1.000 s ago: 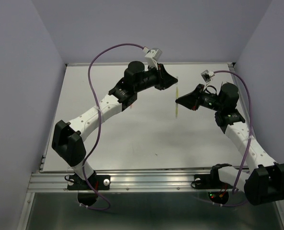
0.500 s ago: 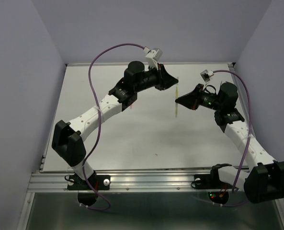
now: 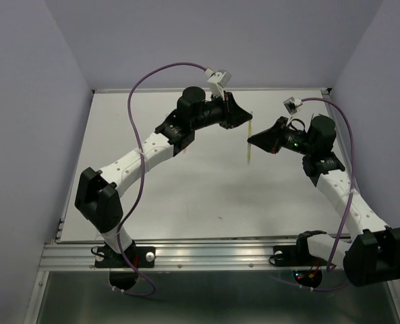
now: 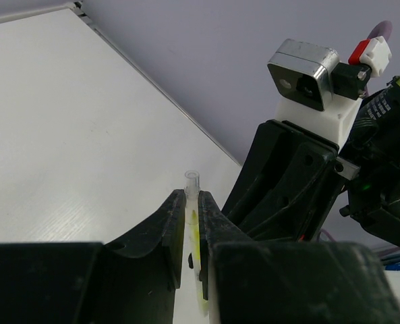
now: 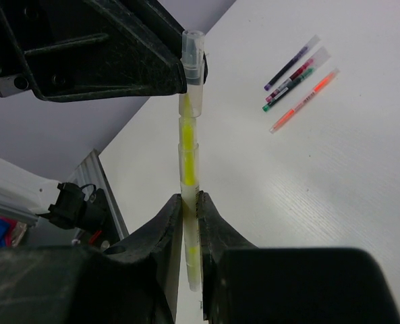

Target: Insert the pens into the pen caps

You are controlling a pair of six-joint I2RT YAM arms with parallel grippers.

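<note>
I need to swing my right gripper to the left in the top view next and down to the tabletop [image 5: 298, 96] beside the orange pen, because the other pens lie there.
The pale yellow pen [image 5: 188, 158] stands upright in the air, also in the top view [image 3: 249, 154]. My right gripper [image 5: 191, 201] is shut on its lower barrel, in the top view [image 3: 252, 140] at the pen's middle. A clear pale cap [image 5: 193, 67] sits over the pen's upper end. My left gripper [image 4: 192, 197] is shut on that cap [image 4: 191, 179], whose open tip sticks out past the fingers. In the top view the left gripper [image 3: 245, 118] is just above the right one.
The dark blue pen [image 5: 292, 62], dark red pen [image 5: 295, 73], green pen [image 5: 289, 86] and orange pen [image 5: 303, 101] lie side by side on the white table [image 5: 361, 169]. The table's back edge [image 4: 152, 88] meets the lilac wall.
The left arm has shifted slightly to the right. Both grippers keep their hold on the pen and cap.
</note>
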